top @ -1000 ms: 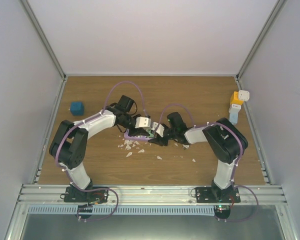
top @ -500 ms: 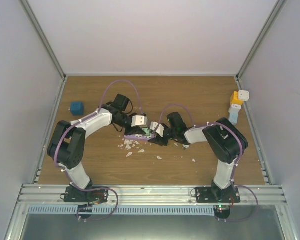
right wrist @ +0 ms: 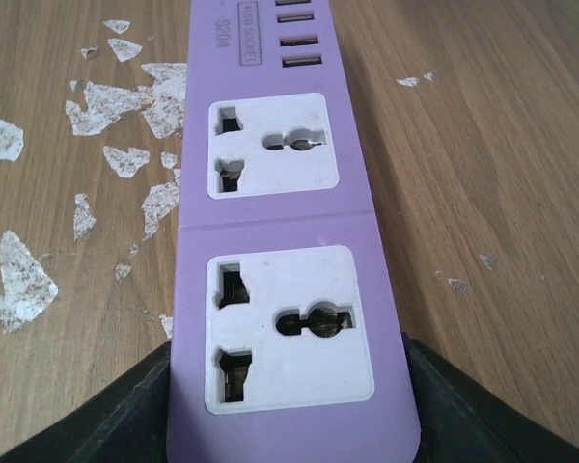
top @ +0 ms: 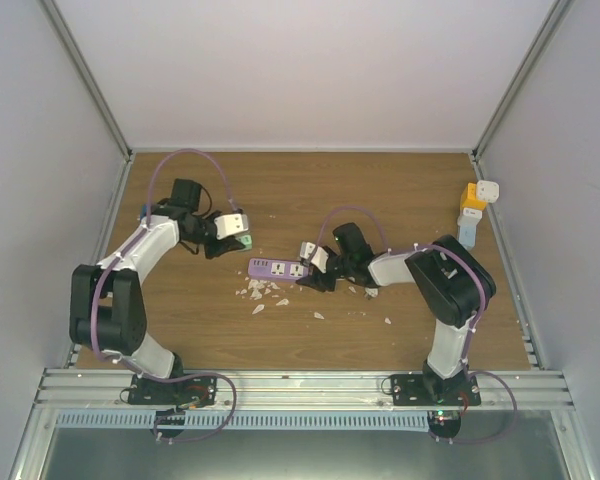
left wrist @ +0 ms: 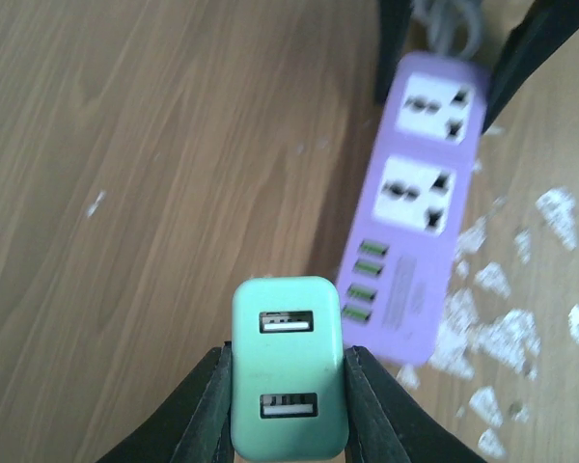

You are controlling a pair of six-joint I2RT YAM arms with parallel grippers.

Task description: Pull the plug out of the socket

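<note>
The left gripper carries the plug away from the socket strip toward the blue cube and down to the table's wood next, since both sockets are empty.
The plug is a mint-green USB charger [left wrist: 289, 371] with two ports. My left gripper [left wrist: 288, 405] is shut on it and holds it above the table, up and left of the socket strip; it also shows in the top view [top: 242, 241]. The purple socket strip [top: 278, 268] lies flat mid-table, both white sockets empty [right wrist: 280, 256]. My right gripper [right wrist: 289, 405] is shut on the strip's right end, with a finger on each side, also seen in the top view [top: 310, 272].
White paper scraps [top: 262, 292] litter the wood in front of the strip. A blue cube [top: 154, 216] sits at far left. A stack of yellow, white and pale blue blocks [top: 473, 208] stands at the right wall.
My left gripper has pulled the green plug out of the strip and carried it up and to the left. The right gripper stays on the strip.
</note>
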